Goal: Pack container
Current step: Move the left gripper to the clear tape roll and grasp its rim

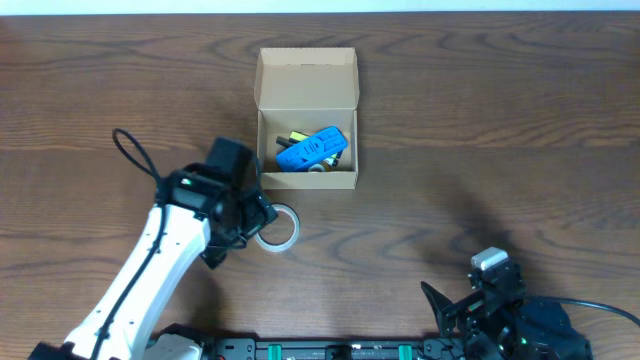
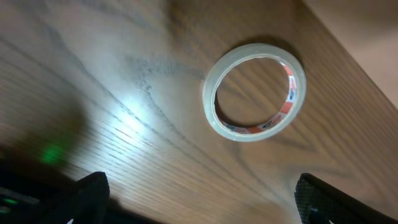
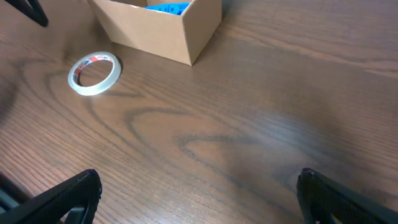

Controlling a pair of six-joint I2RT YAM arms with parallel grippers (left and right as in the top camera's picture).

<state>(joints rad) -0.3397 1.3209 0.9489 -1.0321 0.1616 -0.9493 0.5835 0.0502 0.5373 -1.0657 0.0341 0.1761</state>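
Note:
I will move my left gripper down toward the clear tape roll (image 1: 263,242) (image 2: 212,93) next, with one finger inside the tape's ring and the other outside its rim.
The container (image 1: 306,92) is a tan cardboard box with its flap lid standing open at the back of the table; it also shows in the right wrist view (image 3: 161,31). Inside lie a blue object (image 1: 312,149) and dark pens. A clear tape roll (image 1: 277,228) with a red-printed core lies flat on the wood just in front of the box (image 2: 255,91) (image 3: 94,73). My left gripper (image 1: 250,215) hovers over the roll's left side, open, nothing between its fingers (image 2: 90,198). My right gripper (image 1: 470,305) rests open near the front edge, empty.
The wooden table (image 1: 480,120) stretches bare to the right of the box and to the far left. A black cable (image 1: 135,155) loops off the left arm. The arm mounts run along the front edge (image 1: 340,350).

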